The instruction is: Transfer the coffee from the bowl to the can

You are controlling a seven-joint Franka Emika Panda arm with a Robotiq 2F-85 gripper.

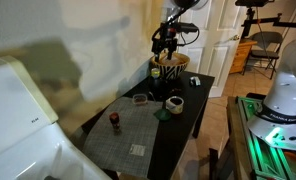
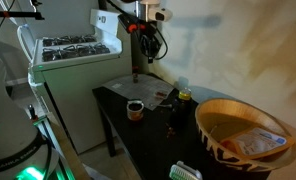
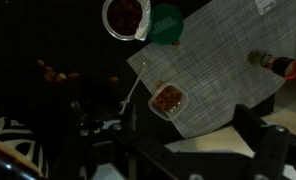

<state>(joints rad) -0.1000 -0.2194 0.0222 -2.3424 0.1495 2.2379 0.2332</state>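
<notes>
My gripper should go down toward the small clear container next and then onto the container's near side (image 3: pixel 165 109), because the container's top is uncovered and leaves that rim of the container exposed.
The small open can (image 3: pixel 125 15) with a dark reddish inside stands on the dark table; it shows in both exterior views (image 1: pixel 174 103) (image 2: pixel 135 109). A green lid (image 3: pixel 166 25) lies beside it. A small clear container (image 3: pixel 169 98) with brown grains sits on the grey placemat (image 3: pixel 223 60), with a silver spoon (image 3: pixel 134 93) next to it. A small dark bottle (image 3: pixel 278 65) stands at the mat's far end. My gripper (image 3: pixel 178 150) hangs high above the table (image 1: pixel 166 40) (image 2: pixel 148 45), open and empty.
A large striped wooden bowl (image 1: pixel 169 68) (image 2: pixel 243 135) stands at one end of the table. A white stove (image 2: pixel 73 55) is beside the table. A small dark object (image 1: pixel 195 81) lies near the bowl.
</notes>
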